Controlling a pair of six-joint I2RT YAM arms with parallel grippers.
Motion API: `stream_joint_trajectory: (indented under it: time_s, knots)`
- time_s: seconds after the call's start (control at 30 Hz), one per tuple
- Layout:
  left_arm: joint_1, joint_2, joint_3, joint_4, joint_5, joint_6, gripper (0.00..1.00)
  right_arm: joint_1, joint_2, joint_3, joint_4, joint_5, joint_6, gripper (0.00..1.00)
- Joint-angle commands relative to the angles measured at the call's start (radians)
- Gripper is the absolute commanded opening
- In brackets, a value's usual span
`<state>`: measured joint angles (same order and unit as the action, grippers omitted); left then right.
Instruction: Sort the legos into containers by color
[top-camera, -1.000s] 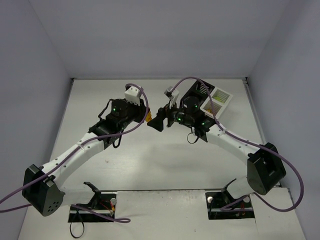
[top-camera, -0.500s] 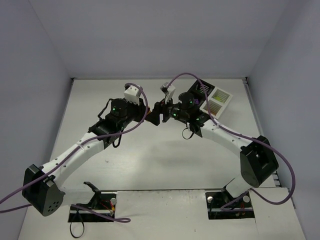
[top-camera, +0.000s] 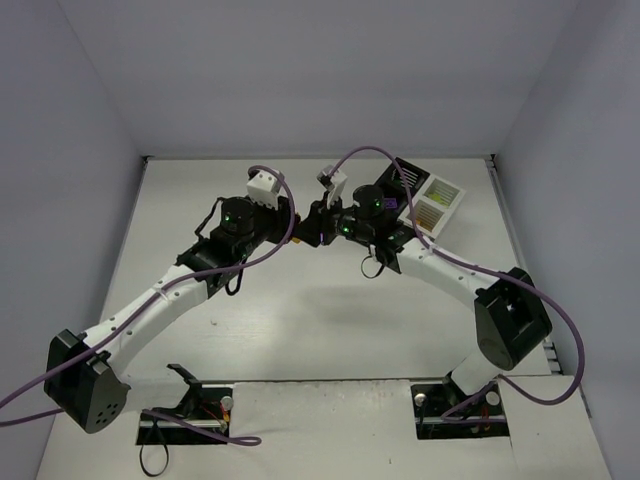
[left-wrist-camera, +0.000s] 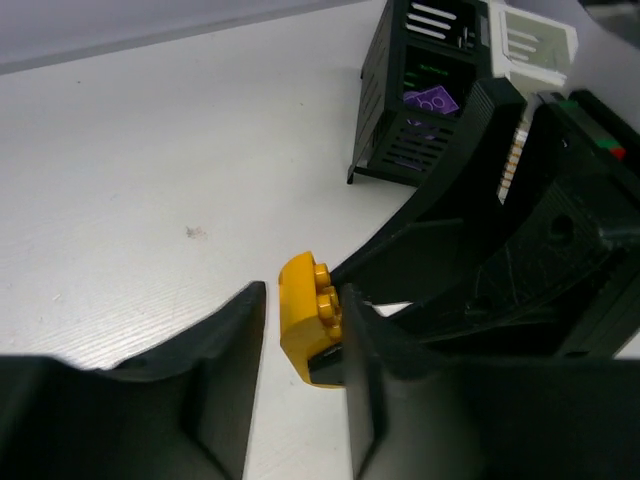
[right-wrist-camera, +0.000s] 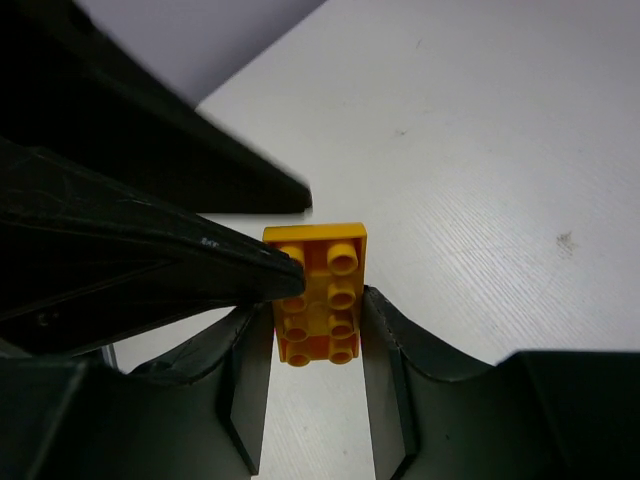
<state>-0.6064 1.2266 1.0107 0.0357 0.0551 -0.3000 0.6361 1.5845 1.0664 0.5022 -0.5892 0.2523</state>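
Note:
I will move my right gripper to the right in the top view next, over the near white bin with the yellow pieces in it, and let go of the lego.
A yellow lego hangs above the table between both grippers, at the middle of the top view. My right gripper is shut on it, one finger pressed against each long side. In the left wrist view my left gripper stands open around the same lego: there is a gap on its left side, and the right finger lies against the studs. The containers stand at the back right, a black half joined to a white half. A purple lego lies in a black bin.
The two arms meet tip to tip over the table's far middle. Purple cables loop over both wrists. Grey walls close the table on the left, back and right. Bare white tabletop lies between the arms and their bases.
My right gripper moved left to the left gripper and closed on the yellow lego. The left jaws, shut on it before, have parted. The left arm stayed in place.

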Motion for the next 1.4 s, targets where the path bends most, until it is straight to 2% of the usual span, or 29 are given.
stream_joint_trajectory:
  time_s: [0.0, 0.03, 0.07, 0.13, 0.23, 0.47, 0.6, 0.7, 1.03, 1.37]
  knots:
    - [-0.001, -0.035, 0.039, 0.064, -0.001, -0.013, 0.35, 0.002, -0.035, 0.021, 0.073, 0.034, -0.027, 0.00]
    - [-0.001, -0.036, 0.042, 0.061, -0.006, -0.010, 0.53, -0.003, -0.046, 0.015, 0.065, 0.058, -0.031, 0.00]
    - [-0.001, -0.036, 0.045, 0.055, -0.023, -0.010, 0.60, -0.004, -0.050, 0.009, 0.058, 0.074, -0.042, 0.00]
    - [0.000, -0.038, 0.046, 0.049, -0.046, -0.010, 0.70, -0.013, -0.072, -0.014, 0.030, 0.129, -0.057, 0.00]
    - [0.003, -0.052, 0.045, 0.043, -0.103, -0.014, 0.75, -0.038, -0.122, -0.066, 0.013, 0.199, -0.076, 0.00]
    - [0.045, -0.098, 0.037, 0.033, -0.181, -0.019, 0.76, -0.154, -0.312, -0.202, -0.073, 0.533, -0.119, 0.00]
    - [0.062, -0.105, 0.040, 0.026, -0.190, -0.021, 0.76, -0.246, -0.394, -0.252, -0.096, 0.690, -0.119, 0.00]
    - [0.068, -0.107, 0.045, 0.020, -0.201, -0.024, 0.76, -0.306, -0.416, -0.275, -0.108, 0.748, -0.125, 0.00]
    - [0.068, -0.101, 0.048, 0.009, -0.215, -0.014, 0.76, -0.464, -0.345, -0.266, -0.099, 0.730, -0.097, 0.04]
    - [0.068, -0.099, 0.048, 0.009, -0.213, -0.011, 0.76, -0.504, -0.225, -0.223, -0.056, 0.663, -0.100, 0.14]
